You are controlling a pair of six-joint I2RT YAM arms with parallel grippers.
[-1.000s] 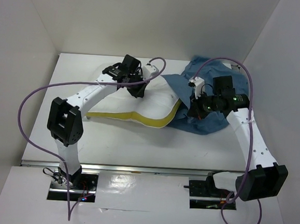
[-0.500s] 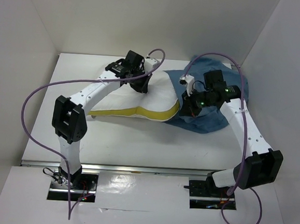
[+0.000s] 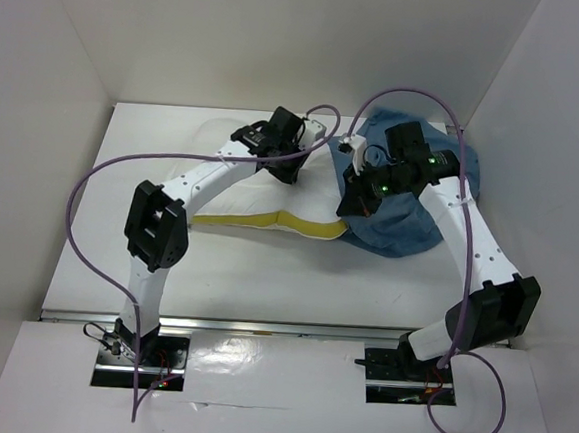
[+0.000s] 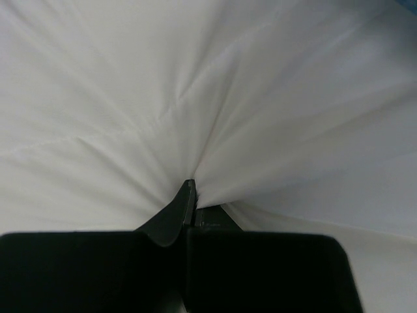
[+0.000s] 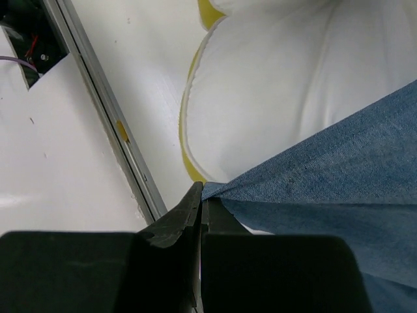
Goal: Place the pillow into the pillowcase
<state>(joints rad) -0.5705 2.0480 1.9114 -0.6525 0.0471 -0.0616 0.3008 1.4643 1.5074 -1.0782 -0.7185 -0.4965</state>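
Observation:
The pillow's pinched fabric shifts slightly left in the top view with my left gripper next, then is released. The pillow's white middle lies on that side.
The white pillow [image 3: 291, 199] lies mid-table, its yellow strip [image 3: 249, 218] along the near edge; its right end sits against the pillowcase. The dusty-blue pillowcase [image 3: 409, 221] lies bunched at the back right. My left gripper [image 3: 291, 167] is shut on a pinch of the pillow's white fabric [image 4: 215, 117] near its far edge; the fabric puckers at the closed jaws [image 4: 193, 195]. My right gripper [image 3: 353, 203] is shut on the pillowcase's edge [image 5: 326, 176] and holds it over the pillow's right end [image 5: 260, 98]. The pillow's tag is not visible.
White walls enclose the table at the back and both sides. The table's front rail [image 5: 104, 111] and the arm base openings [image 3: 139, 350] lie near me. Purple cables [image 3: 91, 191] loop above both arms.
My left gripper has moved right with the pillow, which shifted toward the pillowcase. My right gripper has moved left and back, drawing the pillowcase edge over the pillow's right end.

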